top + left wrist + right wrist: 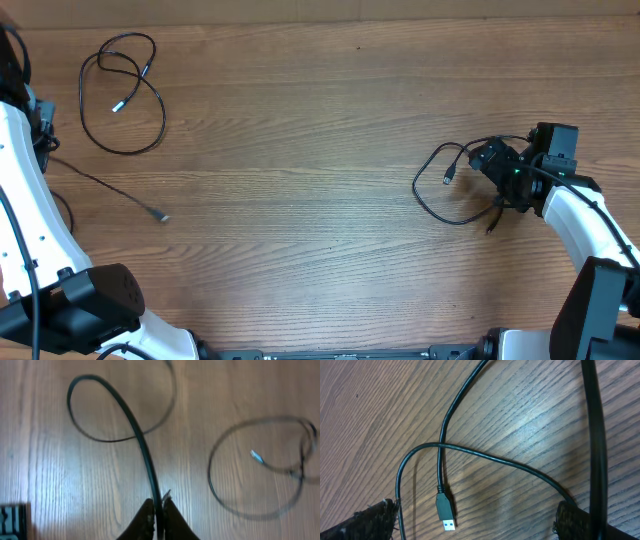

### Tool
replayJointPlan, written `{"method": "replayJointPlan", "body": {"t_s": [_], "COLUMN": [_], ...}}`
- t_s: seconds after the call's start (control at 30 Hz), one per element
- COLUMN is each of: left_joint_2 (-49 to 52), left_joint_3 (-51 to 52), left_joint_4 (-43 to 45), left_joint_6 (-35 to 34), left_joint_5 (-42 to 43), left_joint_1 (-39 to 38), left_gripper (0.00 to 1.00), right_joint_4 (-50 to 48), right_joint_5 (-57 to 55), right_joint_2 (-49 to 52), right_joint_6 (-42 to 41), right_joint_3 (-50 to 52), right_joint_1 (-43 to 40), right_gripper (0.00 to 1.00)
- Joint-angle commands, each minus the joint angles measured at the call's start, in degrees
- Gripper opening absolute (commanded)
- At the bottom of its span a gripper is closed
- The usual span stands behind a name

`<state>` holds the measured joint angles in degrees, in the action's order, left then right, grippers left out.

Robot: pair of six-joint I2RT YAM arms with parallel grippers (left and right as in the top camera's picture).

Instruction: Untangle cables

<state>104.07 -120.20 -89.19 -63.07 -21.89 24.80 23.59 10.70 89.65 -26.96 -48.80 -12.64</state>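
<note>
Next, my left gripper will move down and slightly back over bare wood and release the thin black cable (110, 190), since the held cable hangs clear of the coiled one.
My left gripper (159, 510) is shut on a thin black cable (135, 425) that runs up from the fingers and curls into a loop on the wood. In the overhead view this gripper (44, 135) sits at the far left edge, and a cable (110, 190) trails from it to a small plug end. A second, coiled cable (122, 95) with a silver tip (256, 456) lies apart at the back left. My right gripper (477, 510) is open wide just above a third cable (440, 190), with its USB plug (445, 509) lying between the fingers.
A thicker black cord (594, 435) of the right arm hangs along the right side of the right wrist view. The white arm bases (40, 250) stand at the front left and at the front right (590, 230). The table (300, 150) is brown wood.
</note>
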Motion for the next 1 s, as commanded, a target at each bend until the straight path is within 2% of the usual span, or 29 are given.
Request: {"method": "replayJointPlan", "body": {"t_s": [0.0,0.07,0.13,0.23,0.27,0.33,0.37,0.43,0.47,0.53,0.57,0.7,0.83,0.87,0.97], "left_joint_2": [0.17,0.2,0.24,0.44,0.5,0.52,0.52,0.52,0.52,0.52,0.55,0.55,0.55,0.55,0.55], "left_joint_3": [4.7,7.78,10.69,15.06,16.31,18.58,19.8,22.62,23.39,26.34,27.63,33.53,36.41,37.24,38.95], "left_joint_4": [0.04,1.84,3.63,6.97,7.8,8.85,9.55,11.21,11.72,13.79,14.71,16.48,19.89,21.31,22.38], "left_joint_6": [-13.53,-13.88,-13.66,-12.48,-12.13,-12.15,-12.15,-12.15,-12.15,-12.15,-12.13,-10.69,0.35,5.18,11.21], "left_joint_5": [-5.11,-5.11,-5.11,-5.22,-4.98,-3.65,-2.8,-0.85,-0.42,2.34,3.8,11.43,18.12,20.57,22.95], "left_joint_1": [1.55,2.69,4.0,6.51,7.23,8.22,8.59,8.92,8.94,8.92,8.9,8.87,8.04,7.28,4.28], "left_gripper": [0.13,0.12,0.04,0.04,0.05,0.15,0.23,0.54,0.59,0.88,0.98,1.0,1.0,1.0,1.0], "right_joint_4": [-0.31,-0.31,-0.31,-0.31,-0.31,-0.31,-0.31,-0.31,-0.31,-0.31,-0.31,-0.31,-0.31,-0.31,-0.31], "right_joint_5": [0.5,0.5,0.5,0.5,0.5,0.5,0.5,0.5,0.5,0.5,0.5,0.5,0.5,0.5,0.5], "right_joint_2": [0.17,0.17,0.17,0.17,0.17,0.17,0.17,0.17,0.17,0.17,0.17,0.17,0.17,0.17,0.17], "right_joint_6": [0.04,0.04,0.02,0.02,0.04,0.02,0.04,0.04,0.04,0.04,0.04,0.02,0.04,0.02,0.04], "right_joint_3": [-0.76,-0.76,-0.76,-0.76,-0.76,-0.76,-0.76,-0.76,-0.76,-0.76,-0.76,-0.76,-0.76,-0.76,-0.76], "right_joint_1": [0.13,0.13,0.15,0.13,0.13,0.13,0.13,0.15,0.13,0.13,0.13,0.15,0.13,0.13,0.13], "right_gripper": [1.0,1.0,1.0,1.0,1.0,1.0,1.0,1.0,1.0,1.0,1.0,1.0,1.0,1.0,1.0]}}
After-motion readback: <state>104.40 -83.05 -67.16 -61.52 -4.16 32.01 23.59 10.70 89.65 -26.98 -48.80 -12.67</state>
